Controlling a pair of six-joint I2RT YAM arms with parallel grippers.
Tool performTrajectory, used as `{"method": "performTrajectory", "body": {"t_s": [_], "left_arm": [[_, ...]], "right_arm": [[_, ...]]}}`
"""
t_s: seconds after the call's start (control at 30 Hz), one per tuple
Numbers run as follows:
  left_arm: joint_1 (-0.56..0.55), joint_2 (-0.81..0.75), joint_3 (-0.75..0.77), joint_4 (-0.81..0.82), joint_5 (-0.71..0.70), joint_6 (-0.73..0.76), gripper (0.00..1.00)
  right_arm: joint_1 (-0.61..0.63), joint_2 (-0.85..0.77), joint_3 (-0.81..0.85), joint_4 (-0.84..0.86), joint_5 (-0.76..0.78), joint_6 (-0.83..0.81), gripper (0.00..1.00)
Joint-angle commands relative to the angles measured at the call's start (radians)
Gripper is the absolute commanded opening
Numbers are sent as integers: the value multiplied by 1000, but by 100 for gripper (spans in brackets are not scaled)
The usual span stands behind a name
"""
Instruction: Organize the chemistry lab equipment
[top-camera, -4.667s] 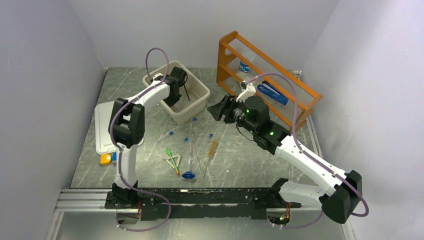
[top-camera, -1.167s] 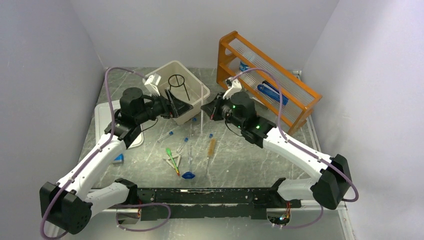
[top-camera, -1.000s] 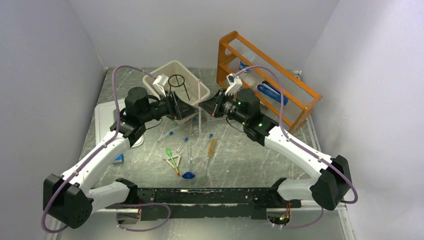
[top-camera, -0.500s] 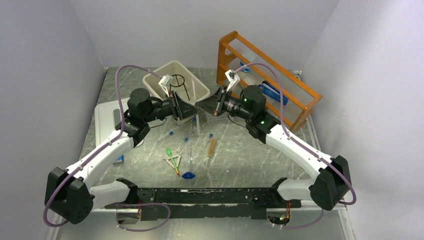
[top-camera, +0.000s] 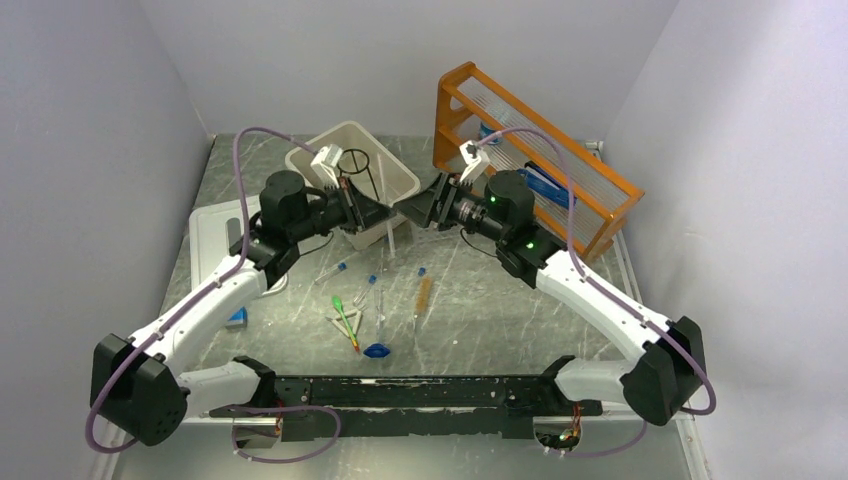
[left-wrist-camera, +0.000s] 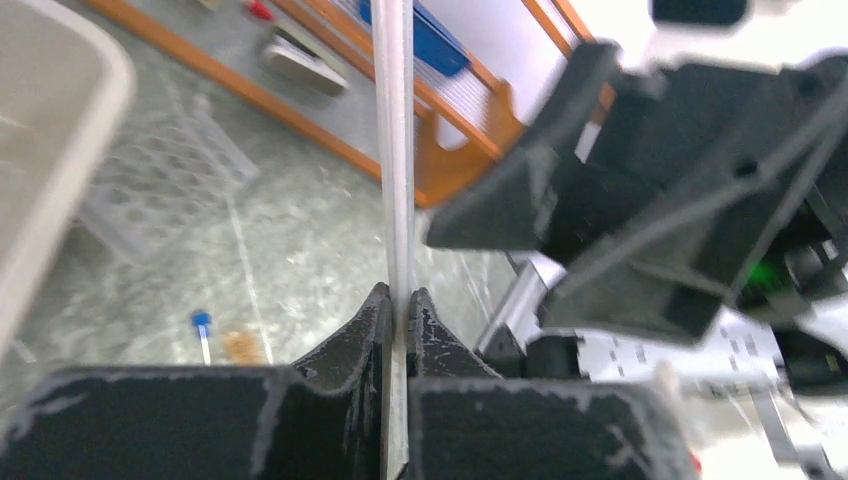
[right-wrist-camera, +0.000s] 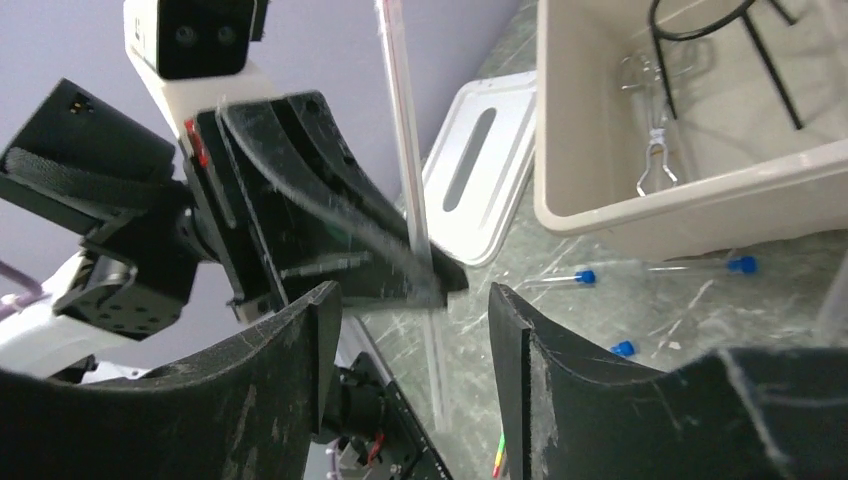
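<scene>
The left gripper swings down and to its left in the top view to the bin (top-camera: 366, 178) (left-wrist-camera: 35, 140) holding the metal tongs next, then tilts down and releases the rod.
My left gripper (top-camera: 386, 214) is shut on a clear glass rod (top-camera: 384, 190) and holds it nearly upright above the table, just in front of the beige bin's right end (top-camera: 403, 184). The left wrist view shows the jaws (left-wrist-camera: 397, 300) pinching the rod (left-wrist-camera: 393, 120). My right gripper (top-camera: 410, 210) faces the left one, open and empty; its fingertips (right-wrist-camera: 412, 290) stand either side of the rod (right-wrist-camera: 403, 150) without touching it. The black wire ring stand (right-wrist-camera: 725, 30) and metal tweezers (right-wrist-camera: 655, 150) lie in the bin. Blue-capped test tubes (top-camera: 340, 268), a green spoon-like stick (top-camera: 345, 315) and a brush (top-camera: 424, 295) lie on the table.
The orange shelf rack (top-camera: 590, 190) stands at the back right. A white lid (top-camera: 210, 250) lies at the left with a small blue block (top-camera: 237, 318) near it. A clear tube rack (left-wrist-camera: 165, 190) sits in front of the shelf. A blue piece (top-camera: 377, 350) lies near the front edge.
The rod hung from my right gripper a second ago. My left gripper came in and shut on it, my right gripper opened, and the rod has shifted slightly left toward the bin.
</scene>
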Motion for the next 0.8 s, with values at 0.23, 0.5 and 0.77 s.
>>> {"method": "performTrajectory", "body": {"t_s": [0.23, 0.5, 0.77], "left_arm": [[13, 163, 360, -541, -738, -87, 5], [103, 434, 600, -775, -887, -146, 5], [164, 625, 655, -762, -810, -188, 5]], "right_arm": [[-6, -137, -23, -129, 191, -50, 59], [-5, -163, -76, -152, 207, -42, 59], [-5, -147, -103, -152, 199, -41, 59]]}}
